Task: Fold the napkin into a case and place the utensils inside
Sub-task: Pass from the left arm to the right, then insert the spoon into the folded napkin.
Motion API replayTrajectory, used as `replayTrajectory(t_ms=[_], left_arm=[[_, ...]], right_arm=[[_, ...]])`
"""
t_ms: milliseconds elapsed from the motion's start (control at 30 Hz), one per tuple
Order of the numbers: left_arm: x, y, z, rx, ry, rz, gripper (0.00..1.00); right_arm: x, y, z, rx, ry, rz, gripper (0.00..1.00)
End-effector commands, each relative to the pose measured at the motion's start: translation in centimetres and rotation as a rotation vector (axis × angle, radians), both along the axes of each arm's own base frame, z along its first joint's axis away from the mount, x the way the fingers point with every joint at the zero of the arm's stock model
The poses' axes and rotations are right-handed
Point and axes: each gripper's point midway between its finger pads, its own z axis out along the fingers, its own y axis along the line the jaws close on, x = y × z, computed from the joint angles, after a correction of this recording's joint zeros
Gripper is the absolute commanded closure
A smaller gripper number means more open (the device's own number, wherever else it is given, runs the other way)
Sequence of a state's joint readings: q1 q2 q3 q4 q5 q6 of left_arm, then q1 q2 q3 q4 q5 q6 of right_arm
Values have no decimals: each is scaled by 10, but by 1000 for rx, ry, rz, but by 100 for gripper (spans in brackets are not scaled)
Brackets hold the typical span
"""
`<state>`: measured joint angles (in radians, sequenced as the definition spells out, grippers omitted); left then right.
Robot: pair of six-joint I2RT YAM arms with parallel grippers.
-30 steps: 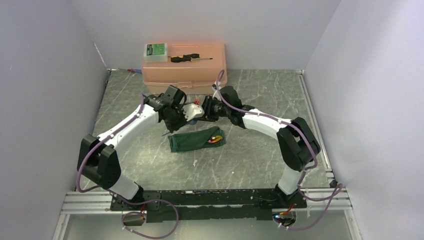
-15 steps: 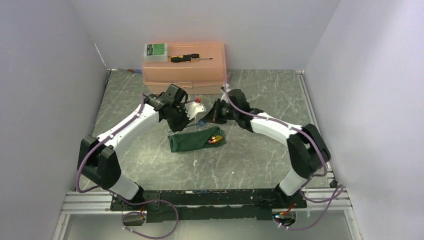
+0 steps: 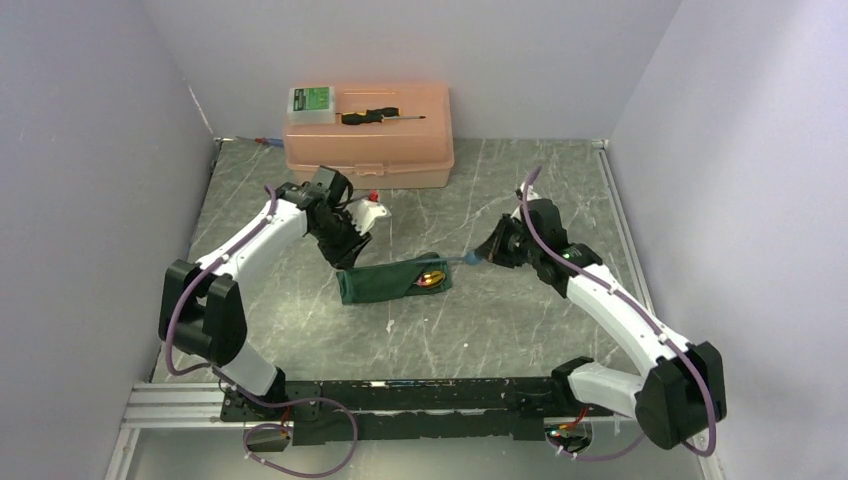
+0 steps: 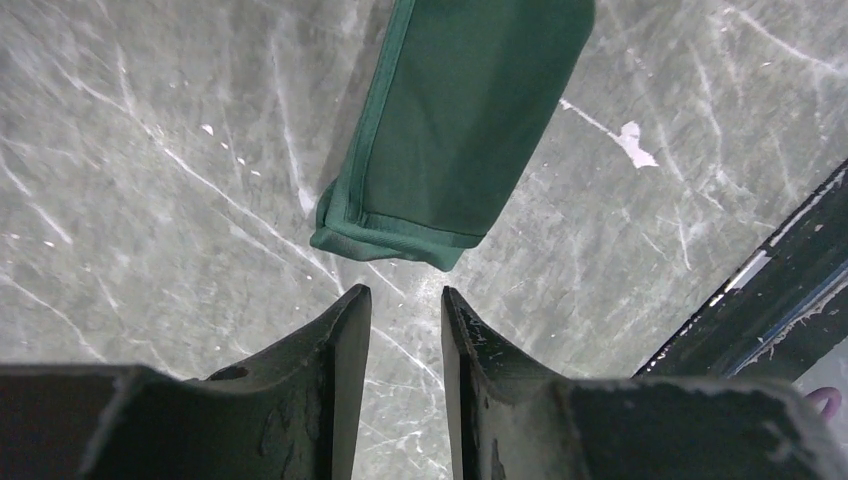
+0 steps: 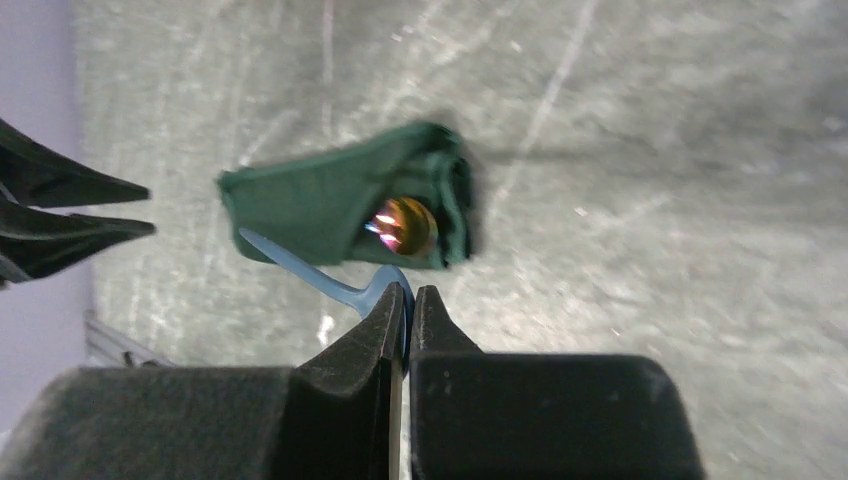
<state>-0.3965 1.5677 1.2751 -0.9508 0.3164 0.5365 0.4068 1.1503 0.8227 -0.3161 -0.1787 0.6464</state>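
Note:
The utensil goes down with my right gripper, to the gripper's left in the top view, and slides into the napkin's opening [image 3: 426, 275] [image 5: 394, 210] below for release next.
The dark green napkin [image 3: 385, 282] lies folded into a long case mid-table. A utensil's shiny gold head [image 3: 430, 279] shows at its right mouth. In the right wrist view the napkin [image 5: 320, 200] and gold head [image 5: 403, 224] lie just ahead of my right gripper [image 5: 408, 292]. That gripper is shut on the rounded end of a thin bluish-silver utensil [image 5: 300, 265], whose other end points at the napkin. From above, the right gripper [image 3: 487, 254] hangs right of the napkin. My left gripper [image 4: 405, 295] is open and holds nothing, just short of the napkin's closed end [image 4: 395, 240].
A peach plastic box [image 3: 368, 150] stands at the back. A small green-labelled case [image 3: 311, 102] and a black-handled screwdriver [image 3: 380, 116] lie on its lid. Pale walls close in three sides. A black rail [image 4: 780, 290] runs along the table's near edge.
The grippers, close together above the napkin a second ago, have parted. The right one shut and swung right with the thin utensil. The left one opened and moved to the napkin's left end.

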Motion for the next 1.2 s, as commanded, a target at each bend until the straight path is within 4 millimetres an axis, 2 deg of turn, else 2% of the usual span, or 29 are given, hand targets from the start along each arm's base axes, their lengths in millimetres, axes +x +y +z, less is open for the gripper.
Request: replayTrajectory(t_ms=[0, 200, 500, 833, 1167], left_arm=[[-4, 13, -24, 10, 49, 10, 62], [2, 36, -57, 103, 18, 28, 64], [7, 43, -88, 138, -1, 37, 65], [4, 50, -104, 167, -22, 22, 66], [3, 52, -107, 175, -28, 14, 66]], right_arm=[[-26, -35, -21, -114, 67, -51, 100], [-40, -45, -33, -140, 110, -53, 100], [-28, -42, -43, -157, 119, -43, 100], [-11, -37, -51, -162, 111, -55, 100], [9, -16, -49, -144, 69, -47, 100]])
